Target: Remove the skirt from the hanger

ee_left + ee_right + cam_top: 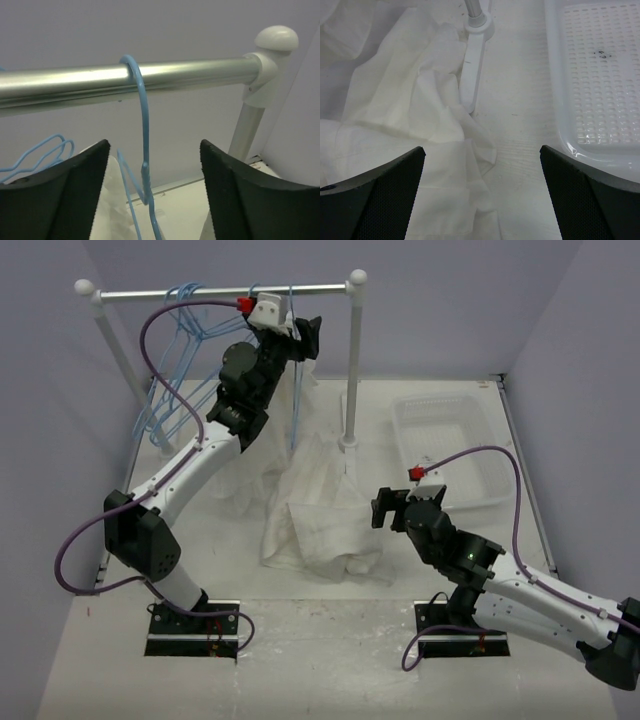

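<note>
My right gripper next shifts left in the top view and down onto the skirt's folds beside the rack's foot, since the skirt's cloth bunches there.
A blue wire hanger (145,130) hangs by its hook from the metal rail (190,75). My left gripper (154,145) is open, with its fingers on either side of the hanger's neck and apart from it. From above, the left gripper (298,338) sits high, just under the rail. The skirt (320,525), white crinkled cloth, lies in a heap on the table in front of the rack's right post. The cloth that rises toward the hanger (292,390) is another garment; it hangs on the rack. My right gripper (385,508) is open above the skirt's right edge (430,110) and holds nothing.
Several bare blue hangers (185,330) hang at the rail's left end. A second white cloth (235,490) hangs behind the left arm. The clear plastic basket (497,470) stands at the right, with its rim (560,100) near my right gripper. The rack's foot (472,65) pokes out from under the skirt.
</note>
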